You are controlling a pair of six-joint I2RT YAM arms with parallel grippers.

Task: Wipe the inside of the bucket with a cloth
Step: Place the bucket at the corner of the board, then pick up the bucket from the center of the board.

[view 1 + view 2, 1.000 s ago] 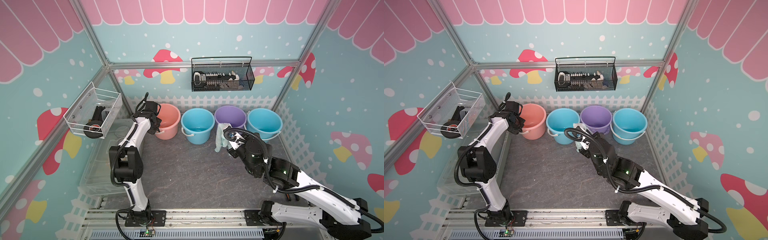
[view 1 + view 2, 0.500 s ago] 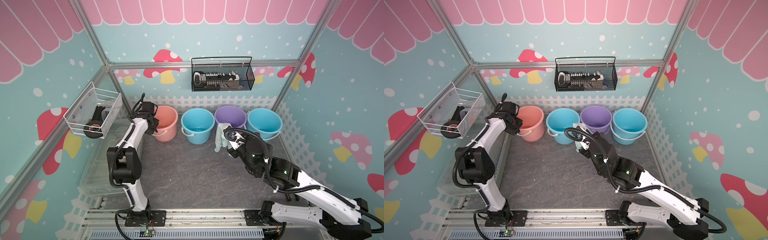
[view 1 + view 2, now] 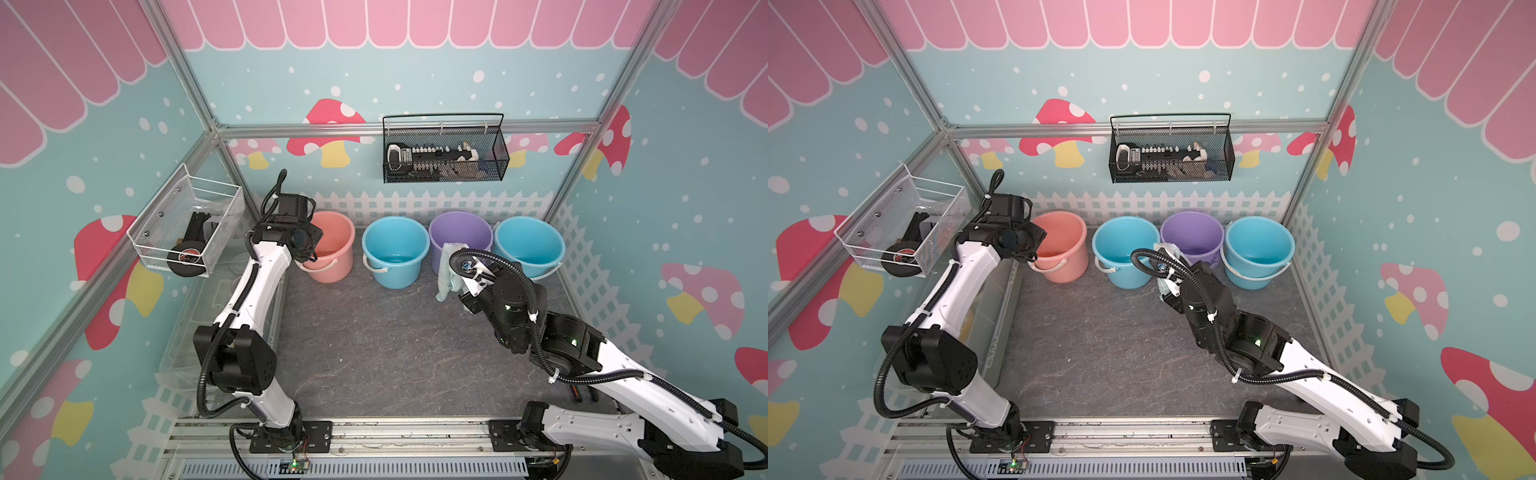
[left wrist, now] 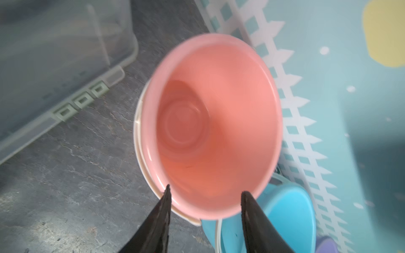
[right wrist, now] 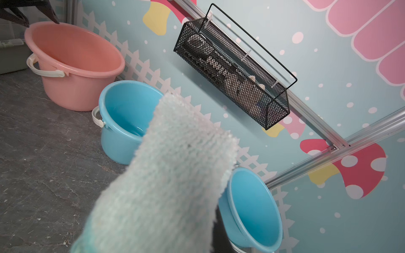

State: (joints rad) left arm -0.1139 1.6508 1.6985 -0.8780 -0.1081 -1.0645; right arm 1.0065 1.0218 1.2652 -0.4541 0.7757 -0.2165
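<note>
I will next move my left gripper past the pink bucket and down astride the adjacent blue bucket's facing rim [image 3: 365, 240], because that rim is beyond the pink bucket from my gripper.
Along the back fence stand a pink bucket [image 3: 332, 249], a blue bucket [image 3: 395, 253], a purple bucket [image 3: 461, 232] and another blue bucket [image 3: 528, 245]. My left gripper [image 3: 306, 258] hovers at the pink bucket's near-left rim, open, with nothing between its fingers; in the left wrist view the left gripper [image 4: 205, 195] looks down into the empty pink bucket [image 4: 210, 122]. My right gripper [image 3: 464, 270] is shut on the pale aqua cloth [image 3: 446, 270], which hangs in front of the purple bucket. The cloth [image 5: 175, 164] hides the right jaws in the right wrist view.
A clear plastic bin [image 3: 232, 299] lies along the left wall beside my left arm. A white wire basket [image 3: 187, 232] with a tape roll hangs on the left wall, a black mesh basket [image 3: 444, 153] on the back wall. The grey floor [image 3: 374, 353] lies in front of the buckets.
My left gripper has opened at the pink bucket's rim and risen. The right arm holds still with the cloth.
</note>
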